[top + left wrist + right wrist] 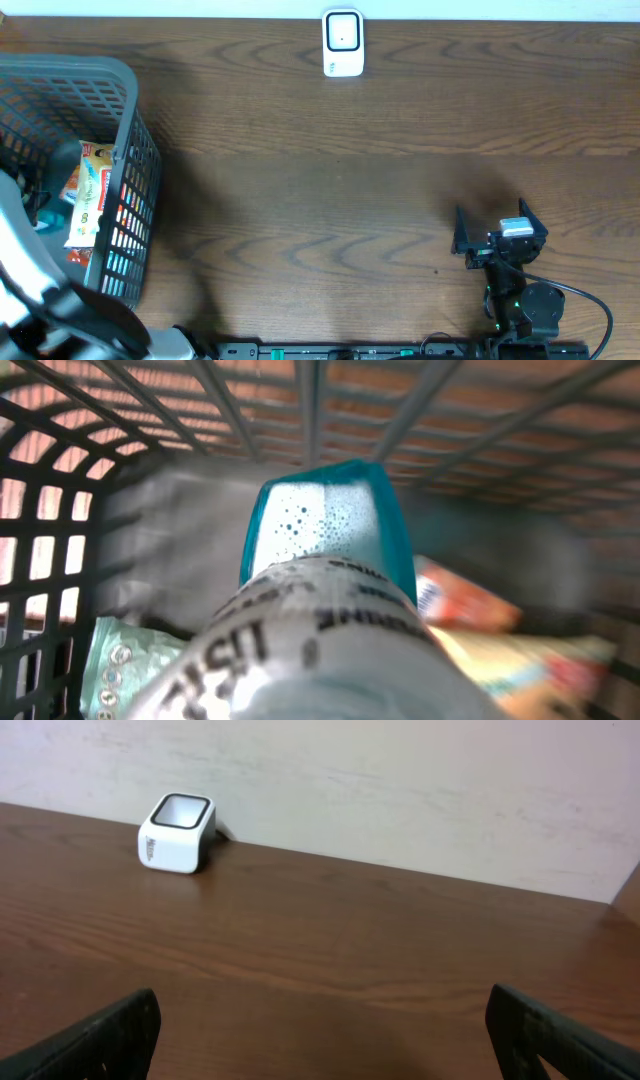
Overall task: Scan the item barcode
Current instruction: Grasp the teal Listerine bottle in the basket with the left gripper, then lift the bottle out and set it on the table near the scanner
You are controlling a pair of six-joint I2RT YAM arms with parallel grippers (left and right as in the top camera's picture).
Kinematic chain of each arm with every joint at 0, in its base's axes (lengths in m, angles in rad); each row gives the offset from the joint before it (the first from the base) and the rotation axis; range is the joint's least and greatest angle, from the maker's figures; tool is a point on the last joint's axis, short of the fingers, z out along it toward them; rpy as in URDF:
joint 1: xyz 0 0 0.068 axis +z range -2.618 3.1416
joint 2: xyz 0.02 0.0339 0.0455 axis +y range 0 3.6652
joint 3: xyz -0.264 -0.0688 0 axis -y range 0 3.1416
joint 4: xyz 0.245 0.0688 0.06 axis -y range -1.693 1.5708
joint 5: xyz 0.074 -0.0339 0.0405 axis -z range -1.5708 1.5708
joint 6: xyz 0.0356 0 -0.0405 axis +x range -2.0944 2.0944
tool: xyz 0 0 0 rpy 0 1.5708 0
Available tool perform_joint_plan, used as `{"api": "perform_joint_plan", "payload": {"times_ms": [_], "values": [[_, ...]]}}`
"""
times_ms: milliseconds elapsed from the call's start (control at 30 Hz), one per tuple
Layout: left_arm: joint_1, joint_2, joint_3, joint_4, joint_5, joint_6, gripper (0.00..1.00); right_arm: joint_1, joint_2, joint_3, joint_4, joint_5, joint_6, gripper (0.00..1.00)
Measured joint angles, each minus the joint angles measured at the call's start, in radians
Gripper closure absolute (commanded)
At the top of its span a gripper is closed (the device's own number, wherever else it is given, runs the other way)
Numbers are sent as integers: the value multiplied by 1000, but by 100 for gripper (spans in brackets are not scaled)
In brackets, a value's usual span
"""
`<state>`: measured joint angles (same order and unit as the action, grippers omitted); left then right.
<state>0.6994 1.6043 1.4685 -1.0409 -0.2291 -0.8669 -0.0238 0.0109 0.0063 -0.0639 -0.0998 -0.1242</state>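
My left gripper lifts the bottle over the side of the basket (125, 110) next and carries it across the table toward the scanner (342, 43).
A teal bottle (325, 550) with a white printed label fills the left wrist view, pointing away from the camera inside the grey basket (125, 110). It stays sharp while the basket wall (50, 520) behind it is blurred. My left gripper is shut on it, though the bottle hides the fingers. From overhead, my left arm (40, 290) reaches into the basket from the lower left. The white scanner (342, 43) stands at the table's far edge; it also appears as the scanner (177, 832) in the right wrist view. My right gripper (495, 228) rests open near the front right, with nothing between its fingers (110, 1030).
The basket holds other packets: a long white and green snack pack (90, 190), an orange pack (465, 600) and a pale green pouch (125, 660). Bare brown tabletop (330, 200) lies between basket, scanner and right arm. A pale wall (400, 780) rises behind the scanner.
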Motion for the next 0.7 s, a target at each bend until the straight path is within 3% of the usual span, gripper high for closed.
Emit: {"api": "perform_joint_plan", "payload": {"times_ms": [167,433,700], "values": [[0,-161,18,29,107,4,92,0,0,0,0,0,0,1],[-16,-396,28,137,404,4,92,0,0,0,0,0,0,1],[-236,-533,29,180,567,0,92,0,0,0,0,0,0,1]]}}
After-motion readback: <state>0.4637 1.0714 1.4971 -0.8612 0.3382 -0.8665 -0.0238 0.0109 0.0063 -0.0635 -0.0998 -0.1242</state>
